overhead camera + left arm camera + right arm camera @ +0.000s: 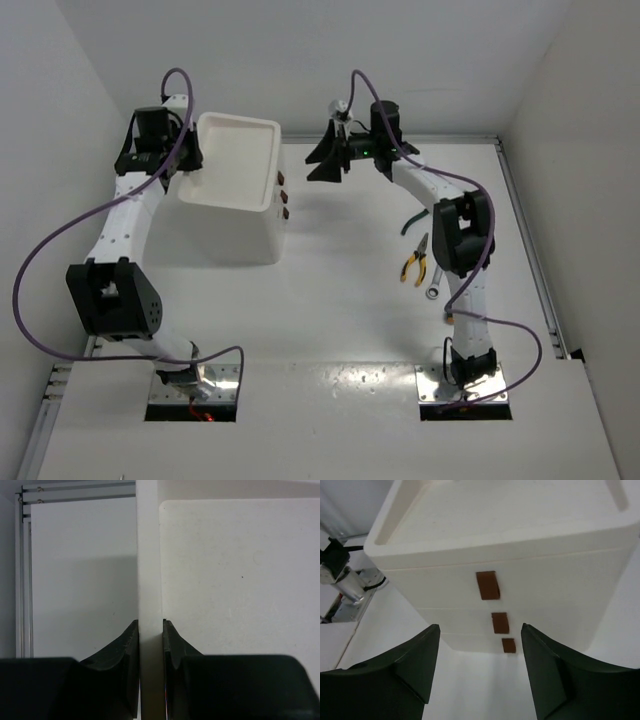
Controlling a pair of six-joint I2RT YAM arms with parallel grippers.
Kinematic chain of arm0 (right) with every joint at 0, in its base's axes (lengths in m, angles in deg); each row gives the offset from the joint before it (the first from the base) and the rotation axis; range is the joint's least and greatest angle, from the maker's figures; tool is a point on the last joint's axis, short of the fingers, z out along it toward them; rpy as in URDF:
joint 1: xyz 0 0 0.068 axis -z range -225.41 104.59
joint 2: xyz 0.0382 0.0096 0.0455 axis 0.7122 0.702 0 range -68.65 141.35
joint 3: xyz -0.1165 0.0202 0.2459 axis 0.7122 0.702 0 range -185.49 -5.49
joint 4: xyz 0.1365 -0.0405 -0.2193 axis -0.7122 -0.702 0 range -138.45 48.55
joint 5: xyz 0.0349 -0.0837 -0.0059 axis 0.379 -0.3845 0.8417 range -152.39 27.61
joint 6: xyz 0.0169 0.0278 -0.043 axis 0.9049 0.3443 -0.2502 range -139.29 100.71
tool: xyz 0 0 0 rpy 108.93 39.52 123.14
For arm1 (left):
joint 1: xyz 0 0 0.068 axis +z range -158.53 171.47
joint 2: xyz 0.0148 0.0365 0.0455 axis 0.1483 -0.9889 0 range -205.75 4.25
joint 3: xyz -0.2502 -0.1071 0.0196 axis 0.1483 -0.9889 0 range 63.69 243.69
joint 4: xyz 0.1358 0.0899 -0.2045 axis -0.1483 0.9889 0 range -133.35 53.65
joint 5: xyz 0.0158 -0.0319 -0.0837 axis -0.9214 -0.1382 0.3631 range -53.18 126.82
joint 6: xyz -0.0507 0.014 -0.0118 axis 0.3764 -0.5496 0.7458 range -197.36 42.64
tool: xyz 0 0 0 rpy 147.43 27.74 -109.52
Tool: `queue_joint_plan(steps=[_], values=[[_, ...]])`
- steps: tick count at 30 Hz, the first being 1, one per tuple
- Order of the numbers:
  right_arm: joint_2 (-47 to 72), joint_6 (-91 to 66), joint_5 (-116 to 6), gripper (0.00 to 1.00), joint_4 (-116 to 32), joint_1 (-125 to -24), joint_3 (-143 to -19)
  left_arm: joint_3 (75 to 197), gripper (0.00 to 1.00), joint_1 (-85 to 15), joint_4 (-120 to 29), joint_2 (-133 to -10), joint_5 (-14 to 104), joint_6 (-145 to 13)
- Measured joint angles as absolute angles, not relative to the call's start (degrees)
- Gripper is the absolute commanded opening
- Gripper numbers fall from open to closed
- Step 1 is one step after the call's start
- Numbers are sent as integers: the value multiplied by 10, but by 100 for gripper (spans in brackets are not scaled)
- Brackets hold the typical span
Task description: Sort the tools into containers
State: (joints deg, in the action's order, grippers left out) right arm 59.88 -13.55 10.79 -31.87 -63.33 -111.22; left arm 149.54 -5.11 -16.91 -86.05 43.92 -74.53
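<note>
The uppermost drawer's brown handle lies to the left in the top view, so the robot's right gripper will next move its open fingers that way, around the handle.
The white cabinet stands at the back left, with its tray top empty. Three drawers with brown handles face right and look closed. My left gripper is shut on the tray's left rim, one finger on each side. My right gripper is open and empty. It hangs in the air a little to the right of the handles and points at them. Yellow-and-black pliers, a silver wrench and a green-handled tool lie beside the right arm. The other tools are hidden.
White walls close in the table at the back and on both sides. An aluminium rail runs along the right edge, and another runs by the cabinet's left side. The right arm's elbow hangs over the tools.
</note>
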Motion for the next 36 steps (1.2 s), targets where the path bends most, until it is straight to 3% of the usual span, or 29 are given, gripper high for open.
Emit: queue_joint_plan(steps=[2,13,36], values=[[599,-138,115,62,-317,-647,-1111,1498,0,-52,-169,-863,440,-746],[638,-141,125,62,-313,-674,-1150,1506,0,-61,-177,-874,438,-752],[659,-170,34,56,-372,-703,-1168,1506,0,-71,-188,-878,428,-742]])
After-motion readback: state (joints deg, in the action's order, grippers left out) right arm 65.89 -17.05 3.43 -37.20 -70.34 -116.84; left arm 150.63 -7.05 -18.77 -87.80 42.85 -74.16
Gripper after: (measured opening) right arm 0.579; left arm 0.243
